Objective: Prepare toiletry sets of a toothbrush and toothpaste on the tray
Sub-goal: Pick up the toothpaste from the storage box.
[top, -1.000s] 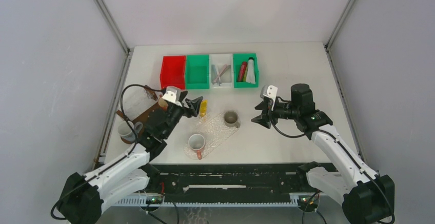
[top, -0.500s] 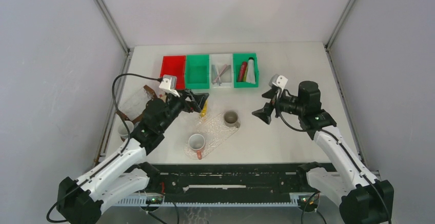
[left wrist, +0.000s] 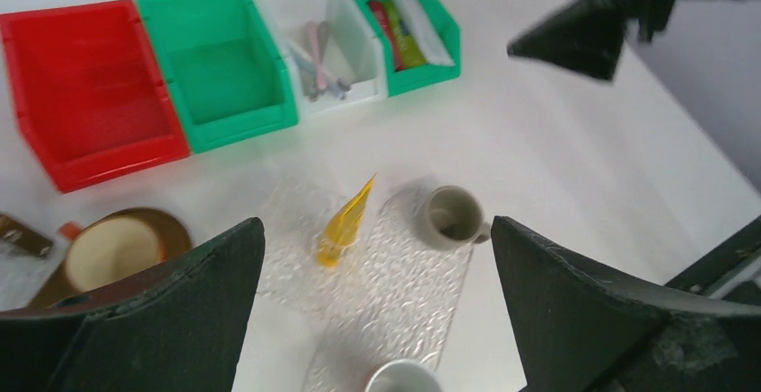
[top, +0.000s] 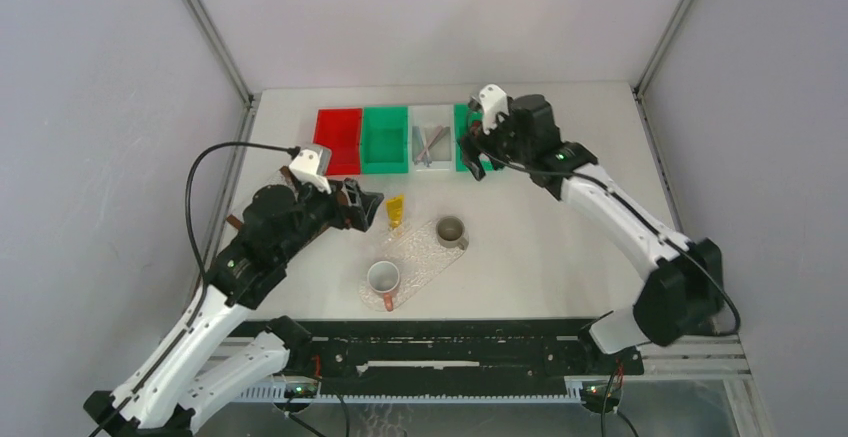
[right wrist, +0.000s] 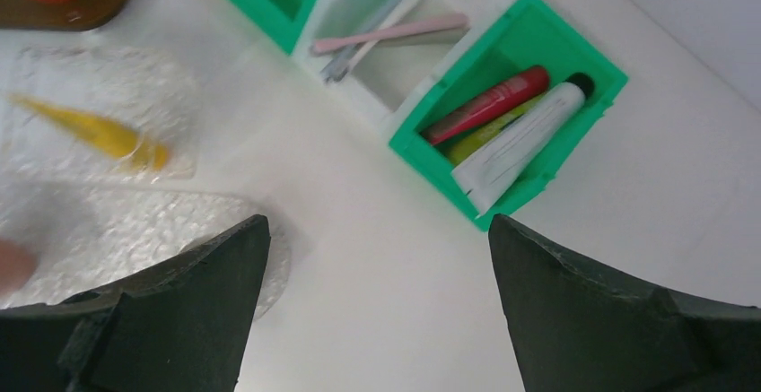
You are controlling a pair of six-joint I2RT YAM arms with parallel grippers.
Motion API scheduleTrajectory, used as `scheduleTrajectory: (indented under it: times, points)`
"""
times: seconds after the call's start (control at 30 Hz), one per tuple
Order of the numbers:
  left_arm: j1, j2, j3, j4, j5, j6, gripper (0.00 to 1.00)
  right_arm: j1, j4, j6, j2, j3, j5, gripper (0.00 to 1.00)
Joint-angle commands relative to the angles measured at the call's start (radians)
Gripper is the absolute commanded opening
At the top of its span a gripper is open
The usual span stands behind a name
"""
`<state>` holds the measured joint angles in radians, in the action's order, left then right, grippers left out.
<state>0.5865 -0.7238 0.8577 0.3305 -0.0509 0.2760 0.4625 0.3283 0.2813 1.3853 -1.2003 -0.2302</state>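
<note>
The fingers of my right gripper move down astride the white toothpaste tube's flat end [right wrist: 483,186] below at the bin's near rim next, turning to the tube's slant.
A yellow toothpaste tube [top: 395,211] [left wrist: 345,223] lies on a small clear textured tray [top: 425,257] [left wrist: 404,293] beyond the larger one with the cups. My left gripper [top: 370,209] [left wrist: 375,230] hangs open just left of that tube, holding nothing. Pink and pale toothbrushes [left wrist: 316,58] [right wrist: 395,30] lie in the white bin [top: 431,137]. Red [right wrist: 489,102], white [right wrist: 522,135] and yellow-green tubes lie in the right green bin [right wrist: 588,65]. Over that bin's near left edge my right gripper [top: 472,157] [right wrist: 377,226] stands open and empty.
A grey cup [top: 451,231] and a white cup with a pink handle [top: 383,277] stand on the tray. A red bin [top: 338,140] and an empty green bin [top: 385,139] sit in the back row. A brown saucer with a cup [left wrist: 112,248] is at the left.
The right arm has swung from the table's right middle up to the bins. The left gripper has drawn back left from the yellow tube. Both jaws have widened.
</note>
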Motion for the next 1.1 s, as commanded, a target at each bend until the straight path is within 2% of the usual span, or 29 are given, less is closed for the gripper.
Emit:
scheduleTrajectory:
  times: [0.0,0.1,0.17,0.27,0.33,0.57,1.07]
  points:
    - [-0.007,0.082,-0.012,0.119,-0.07,-0.15,1.0,0.033,0.099,-0.033,0.189,-0.223,0.287,0.98]
    - [-0.022,0.148,-0.037,0.11,-0.092,-0.171,1.0,0.051,0.137,-0.084,0.34,-0.372,0.408,0.95]
    - [-0.046,0.184,-0.067,0.101,-0.058,-0.18,1.0,0.064,0.166,-0.094,0.435,-0.472,0.486,0.89]
    - [-0.142,0.236,-0.139,0.093,0.041,-0.188,1.0,0.068,0.2,-0.098,0.568,-0.579,0.572,0.79]
    - [-0.192,0.271,-0.18,0.082,0.07,-0.163,1.0,0.066,0.206,-0.093,0.622,-0.617,0.609,0.76]
    - [-0.234,0.297,-0.176,0.071,0.141,-0.162,1.0,0.058,0.205,-0.081,0.729,-0.652,0.639,0.66]
    - [-0.256,0.302,-0.178,0.068,0.154,-0.158,1.0,0.02,0.213,-0.073,0.852,-0.685,0.668,0.61]
